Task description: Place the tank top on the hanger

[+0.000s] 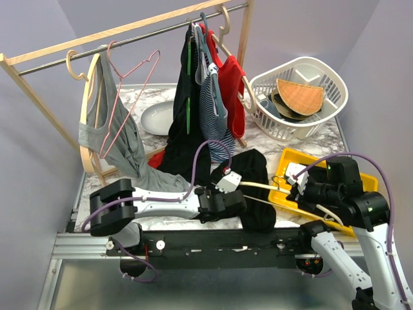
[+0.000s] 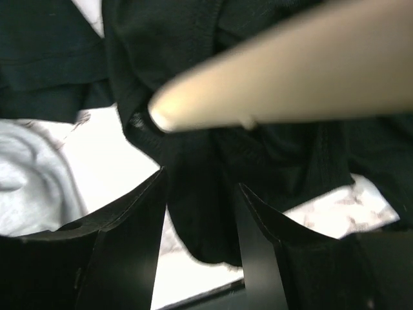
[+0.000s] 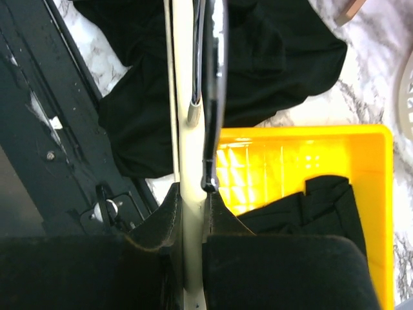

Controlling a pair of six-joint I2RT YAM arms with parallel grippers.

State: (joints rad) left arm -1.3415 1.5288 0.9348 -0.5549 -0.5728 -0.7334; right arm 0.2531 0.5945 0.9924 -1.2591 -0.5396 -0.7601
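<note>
My left gripper already has a bunched fold of the tank top's hem between its fingers. Next, it should only move slightly toward the grey cloth and close on the hem.
The black tank top (image 1: pixel 256 173) lies crumpled on the marble table between the arms. It also shows in the left wrist view (image 2: pixel 277 158) and the right wrist view (image 3: pixel 277 58). My left gripper (image 1: pixel 227 199) is at its left edge, and a bunched fold of black fabric fills the gap between the fingertips (image 2: pixel 200 177). My right gripper (image 1: pixel 298 188) is shut on the cream wooden hanger (image 1: pixel 264 185), its bar pinched between the pads (image 3: pixel 192 194) beside the dark metal hook (image 3: pixel 210 97). The hanger's arm tip (image 2: pixel 193 113) hovers above the tank top's fabric.
A yellow bin (image 1: pixel 364 177) holding dark cloth (image 3: pixel 310 200) sits under the right arm. A white basket (image 1: pixel 326 74) stands at the back right. The wooden rack (image 1: pixel 129 29) carries hung garments, with a grey tank top (image 1: pixel 122 145) on the left. A white plate (image 1: pixel 158 116) lies behind.
</note>
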